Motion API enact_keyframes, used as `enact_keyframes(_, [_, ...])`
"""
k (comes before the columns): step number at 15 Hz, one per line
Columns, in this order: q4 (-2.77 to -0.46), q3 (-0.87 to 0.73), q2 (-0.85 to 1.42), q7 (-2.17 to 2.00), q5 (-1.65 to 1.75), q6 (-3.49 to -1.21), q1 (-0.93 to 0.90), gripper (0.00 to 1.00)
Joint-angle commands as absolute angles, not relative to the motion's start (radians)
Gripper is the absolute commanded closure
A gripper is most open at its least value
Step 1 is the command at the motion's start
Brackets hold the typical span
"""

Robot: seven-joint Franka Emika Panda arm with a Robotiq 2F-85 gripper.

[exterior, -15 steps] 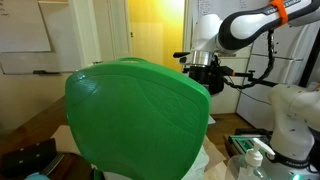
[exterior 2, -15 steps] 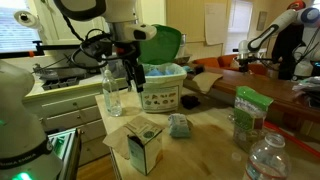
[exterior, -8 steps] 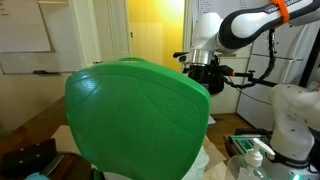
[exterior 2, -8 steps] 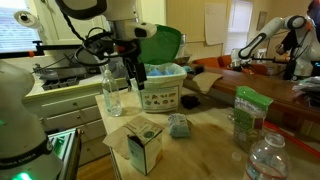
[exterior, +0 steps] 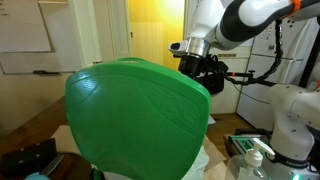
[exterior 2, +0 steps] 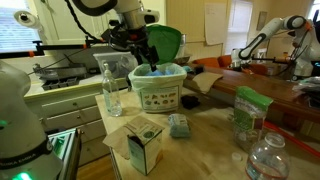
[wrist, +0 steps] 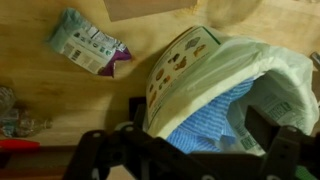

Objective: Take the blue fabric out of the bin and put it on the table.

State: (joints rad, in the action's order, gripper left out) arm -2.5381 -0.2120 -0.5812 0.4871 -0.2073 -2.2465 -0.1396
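The blue fabric is inside the liner, below my open fingers, so my gripper will next turn and go down past the bin's rim onto the blue fabric's crumpled top (exterior 2: 155, 70) (wrist: 207, 123).
The bin (exterior 2: 158, 90) is a small white container with printed sides and a raised green lid (exterior 2: 166, 42). That lid fills the foreground in an exterior view (exterior: 135, 115). The blue fabric (wrist: 212, 122) lies crumpled inside the bin's pale liner, and its top shows in an exterior view (exterior 2: 156, 71). My gripper (wrist: 200, 122) hangs just above the bin's opening. It is open, with one finger on each side of the fabric. It also shows in both exterior views (exterior 2: 149, 58) (exterior: 202, 72), partly behind the lid in one.
On the wooden table stand a clear bottle (exterior 2: 113, 90), an open carton (exterior 2: 143, 143), a small packet (exterior 2: 179, 125) (wrist: 90, 42), a green bag (exterior 2: 248, 110) and a water bottle (exterior 2: 268, 156). Another robot arm (exterior 2: 275, 30) is at the far side.
My arm has swung from beside the bin, near the clear bottle, to right over the bin's opening. The gripper has stayed open.
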Motion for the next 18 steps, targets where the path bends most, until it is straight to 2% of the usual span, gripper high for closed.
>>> enact_keyframes(1, [-2.523,-0.227,-0.514,0.582,-0.288,-2.301,-0.205,0.0])
enact_keyframes(14, [-2.541,-0.21,-0.41,0.914,-0.488,-2.43,-0.285,0.0])
enact_keyframes(18, [-2.557,-0.197,-0.4,0.981,-0.542,-2.538,-0.289,0.0])
